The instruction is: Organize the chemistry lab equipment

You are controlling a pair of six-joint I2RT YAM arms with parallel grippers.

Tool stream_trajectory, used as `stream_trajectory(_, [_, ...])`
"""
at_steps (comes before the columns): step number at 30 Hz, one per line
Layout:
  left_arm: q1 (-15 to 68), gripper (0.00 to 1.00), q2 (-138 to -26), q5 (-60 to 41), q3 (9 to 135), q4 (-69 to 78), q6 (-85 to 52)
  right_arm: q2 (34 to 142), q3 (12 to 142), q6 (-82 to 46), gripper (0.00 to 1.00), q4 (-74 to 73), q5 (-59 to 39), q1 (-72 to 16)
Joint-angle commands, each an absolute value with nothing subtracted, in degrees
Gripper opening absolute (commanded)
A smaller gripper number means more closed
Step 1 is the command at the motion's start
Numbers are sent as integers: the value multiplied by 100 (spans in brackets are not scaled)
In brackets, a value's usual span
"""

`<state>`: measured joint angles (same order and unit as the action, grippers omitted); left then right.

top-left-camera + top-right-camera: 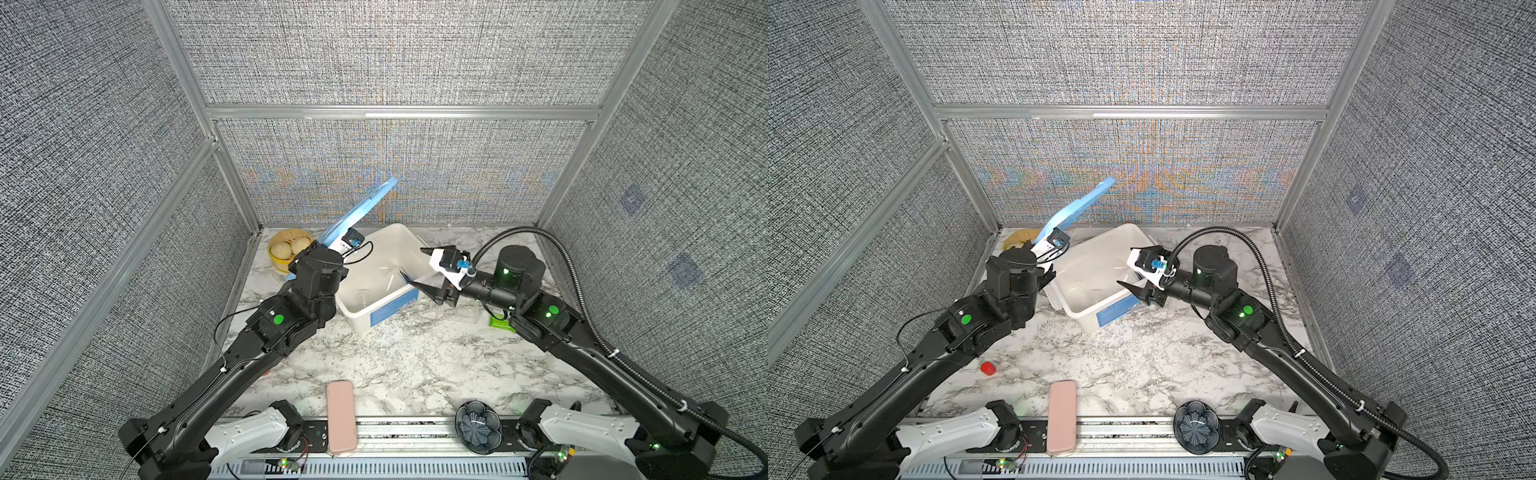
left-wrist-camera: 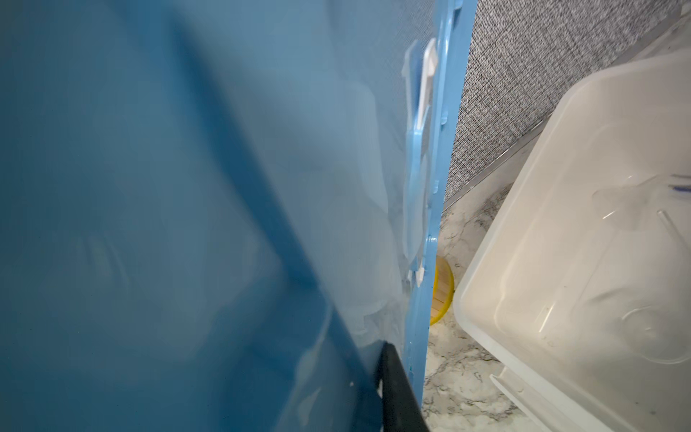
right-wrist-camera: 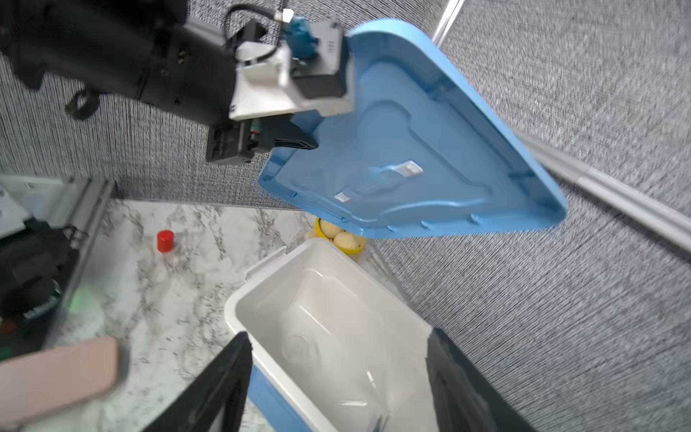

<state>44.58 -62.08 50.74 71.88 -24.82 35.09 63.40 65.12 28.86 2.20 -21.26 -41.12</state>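
Observation:
Next, my left gripper moves down and turns the tilted blue lid flatter over the bin's opening (image 1: 384, 273) (image 2: 611, 230), then releases the lid's edge, as the bin is still open.
An open white bin (image 1: 376, 318) stands at the back middle of the marble table. My left gripper (image 3: 299, 141) is shut on the edge of the bin's blue lid (image 1: 361, 212), holding it tilted up above the bin's left side. In the left wrist view the lid (image 2: 187, 187) fills most of the picture beside one black finger (image 2: 396, 389). My right gripper (image 1: 417, 267) hangs open over the bin's right rim with nothing between its fingers. A small clear glass vessel (image 1: 365, 296) lies on the bin floor. The dark tips of the blue tweezers (image 2: 680, 187) show inside too.
A yellow steamer basket (image 1: 289, 248) with buns sits behind the bin at the left. A long pink case (image 1: 340, 415) and a dark flower-shaped dish (image 1: 478, 426) lie at the front edge. A red cap (image 1: 988, 368) is near the left arm, a green packet (image 1: 500, 323) under the right arm.

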Motion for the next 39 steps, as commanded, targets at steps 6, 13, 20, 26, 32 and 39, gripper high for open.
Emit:
stream_trajectory(6, [4679,2,-6629,5172,7080,-1731,4524,6857,6568,5248,72,-604,-2057,-3925])
stream_trajectory(13, [4773,2,-6801,4901,6881,-1794,4895,7311,6785,5328,71,-926,-2522,-3388])
stream_trajectory(20, [4846,2,-6847,4852,6804,-1620,5058,7734,7034,5817,68,-538,-3342,-3158])
stream_trajectory(26, [4904,2,-6908,4984,6626,-1224,5320,8136,7320,6050,61,-446,-3314,-3138])
stream_trajectory(32, [4960,3,-7060,5082,6530,-1058,5501,8369,7317,6523,40,-403,-3289,-3111])
stream_trajectory(39, [5143,12,-7262,5307,6543,-1144,5441,8447,7172,7146,25,-185,-3118,-3067])
